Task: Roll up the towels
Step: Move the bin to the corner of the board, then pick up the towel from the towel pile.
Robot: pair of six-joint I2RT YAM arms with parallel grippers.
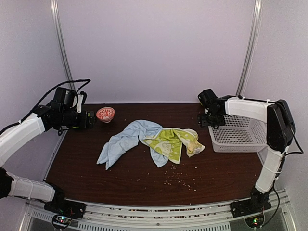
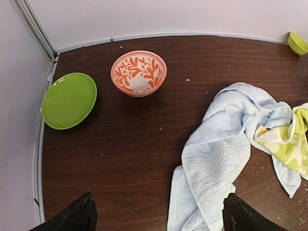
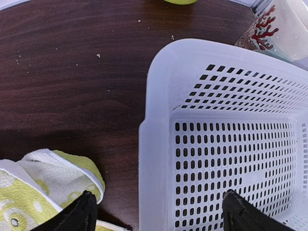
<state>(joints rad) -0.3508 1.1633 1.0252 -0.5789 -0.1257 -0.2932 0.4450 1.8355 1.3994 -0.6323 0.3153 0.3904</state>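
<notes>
The robot needs to move its right gripper back from the basket's rim and down to the green towel's lower corner [image 1: 177, 160], since that corner lies open.
The pale blue towel [image 1: 126, 141] lies crumpled in the middle of the table, and the lime-green and cream towel [image 1: 175, 141] lies over its right end. Both show in the left wrist view, blue [image 2: 226, 149] and green [image 2: 293, 142]. A corner of the green towel [image 3: 45, 185] shows in the right wrist view. My left gripper [image 1: 89, 119] is open and empty, held above the table's back left. My right gripper [image 1: 208, 120] is open and empty, held above the left rim of the basket. Neither gripper touches a towel.
A white perforated basket [image 1: 240, 135] stands at the right; its left rim [image 3: 154, 159] is under my right gripper. An orange-patterned bowl [image 2: 138, 73] and a green plate [image 2: 69, 99] sit at the back left. A small green bowl [image 2: 298, 42] is at the back. Crumbs [image 1: 179, 179] dot the front.
</notes>
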